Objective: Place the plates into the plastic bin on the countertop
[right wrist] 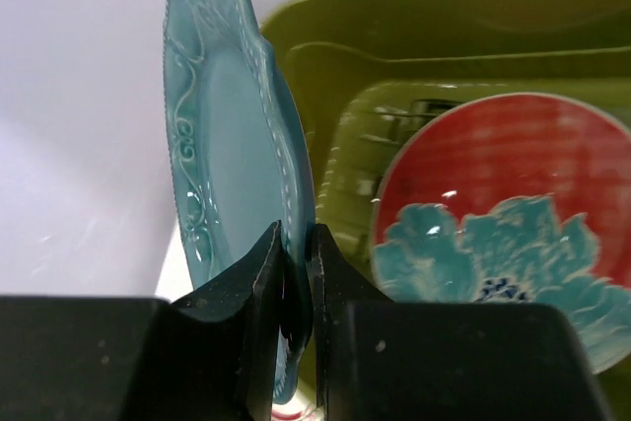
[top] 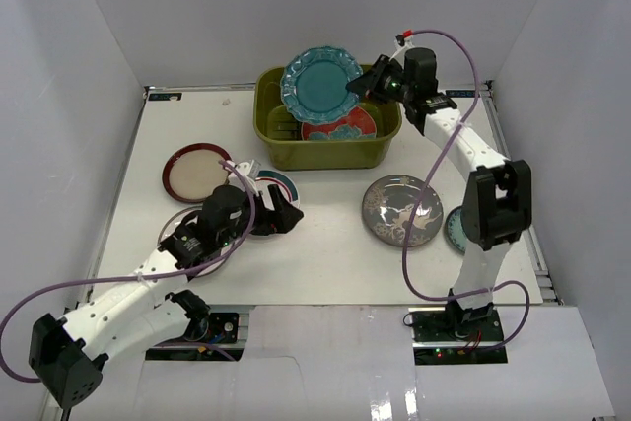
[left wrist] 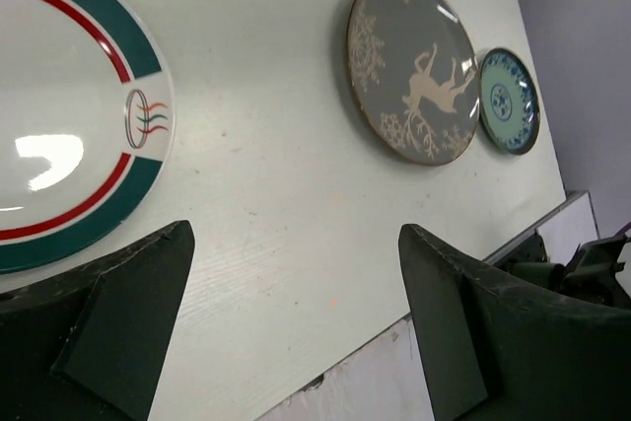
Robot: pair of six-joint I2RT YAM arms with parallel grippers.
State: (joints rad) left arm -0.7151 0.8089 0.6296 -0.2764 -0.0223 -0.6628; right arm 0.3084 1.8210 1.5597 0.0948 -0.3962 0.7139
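My right gripper should go down toward the red-and-teal plate [top: 340,125] [right wrist: 508,214] below it next and let go of the rim of the scalloped teal plate, because the scalloped teal plate is hanging above the bin.
My right gripper [top: 367,83] is shut on the rim of the scalloped teal plate [top: 320,84], holding it on edge above the olive-green plastic bin [top: 330,155]. In the right wrist view the fingers [right wrist: 268,263] pinch that plate [right wrist: 227,135] above the bin [right wrist: 444,27]. The red-and-teal plate [top: 340,125] lies in the bin and shows in the right wrist view [right wrist: 503,244]. My left gripper [top: 286,216] is open and empty beside the teal-rimmed white plate [top: 279,183], low over the countertop [top: 325,253]. The grey plate [top: 401,209] lies right of centre.
The maroon-rimmed cream plate [top: 195,172] lies at the left. The small light-blue plate [top: 455,231] is partly hidden by the right arm. A pale plate [top: 170,227] lies under the left arm. The left wrist view shows the teal-rimmed plate [left wrist: 59,125], grey plate [left wrist: 414,71] and light-blue plate [left wrist: 508,101].
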